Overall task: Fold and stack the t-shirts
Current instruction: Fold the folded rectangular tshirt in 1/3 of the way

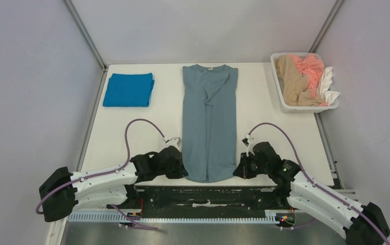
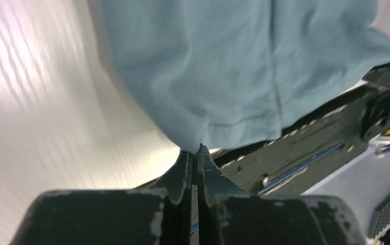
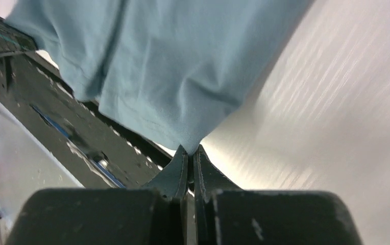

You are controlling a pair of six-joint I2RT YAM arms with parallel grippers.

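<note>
The strip still reaches the near edge, so my left gripper should rise outward, then go down to release the hem's corner on the strip's far half [image 1: 189, 98].
The dusty grey-blue t-shirt [image 1: 209, 120] lies in the table's middle, folded lengthwise into a long strip, neck at the far end, hem at the near edge. My left gripper [image 1: 184, 171] is shut on the hem's left corner [image 2: 193, 140]. My right gripper [image 1: 235, 170] is shut on the hem's right corner [image 3: 185, 140]. Both wrist views show the cloth pinched between the closed fingertips and lifted a little off the table. The cobalt blue t-shirt [image 1: 128, 90] lies folded flat at the far left.
A white basket [image 1: 279, 99] with tan, pink and white clothes stands at the far right. The dark rail [image 1: 208, 196] with the arm bases runs along the near edge. Grey walls enclose the table on three sides.
</note>
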